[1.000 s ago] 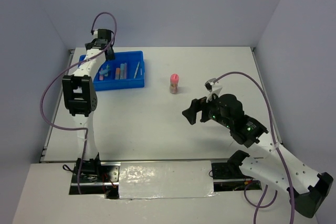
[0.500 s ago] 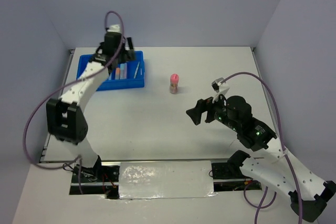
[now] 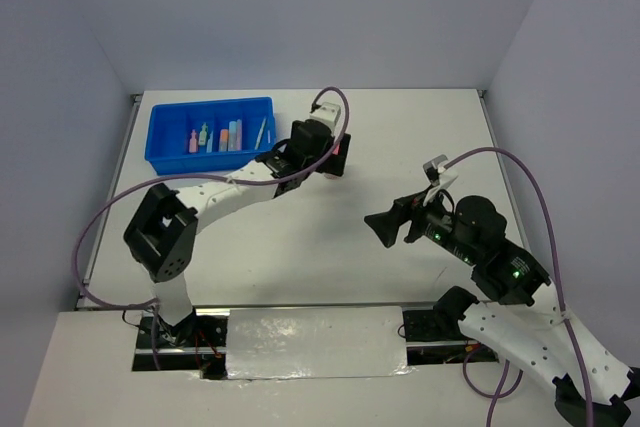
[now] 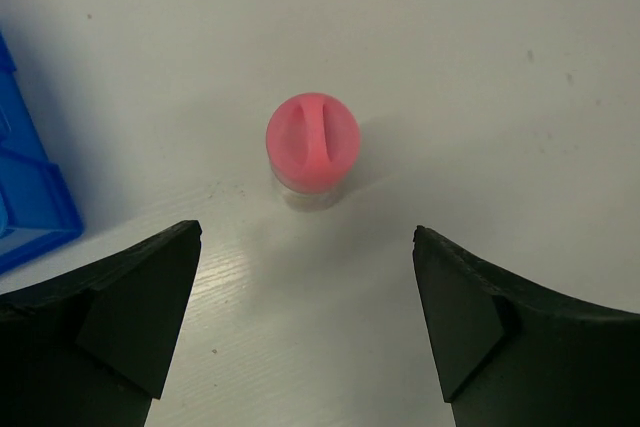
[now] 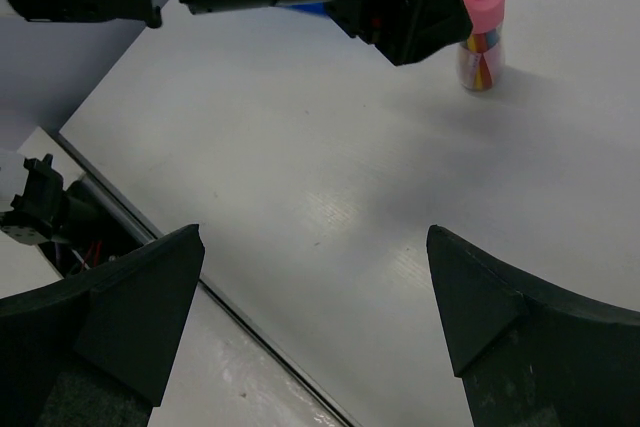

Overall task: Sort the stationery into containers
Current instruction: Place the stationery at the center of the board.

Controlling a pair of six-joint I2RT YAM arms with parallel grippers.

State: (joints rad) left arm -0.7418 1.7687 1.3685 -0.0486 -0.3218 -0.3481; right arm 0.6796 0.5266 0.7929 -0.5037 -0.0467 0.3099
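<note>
My left gripper moves down around the pink cap [image 3: 336,149] [image 4: 313,142] next, one open finger to each side, since the cylinder stands upright with its cap facing up.
A stubby pink-capped cylinder [image 4: 312,142] stands upright on the white table, seen from above in the left wrist view. My left gripper [image 4: 307,237] is open and empty, hovering above it with the cylinder just ahead of its fingertips. From the top view the left gripper [image 3: 330,159] hides most of the cylinder. The cylinder also shows in the right wrist view [image 5: 480,32]. The blue tray [image 3: 158,152] at the back left holds several sticks [image 3: 232,134] and a thin pen [image 3: 262,131]. My right gripper [image 3: 385,222] is open and empty, above the table right of centre.
A corner of the blue tray [image 4: 30,207] shows left of the cylinder in the left wrist view. The table's near edge and metal rail [image 5: 270,332] lie below the right gripper. Grey walls enclose the table on three sides.
My left arm has swung from over the blue tray to the right and now hangs over the pink-capped cylinder. My right arm has drifted slightly towards the near right.
</note>
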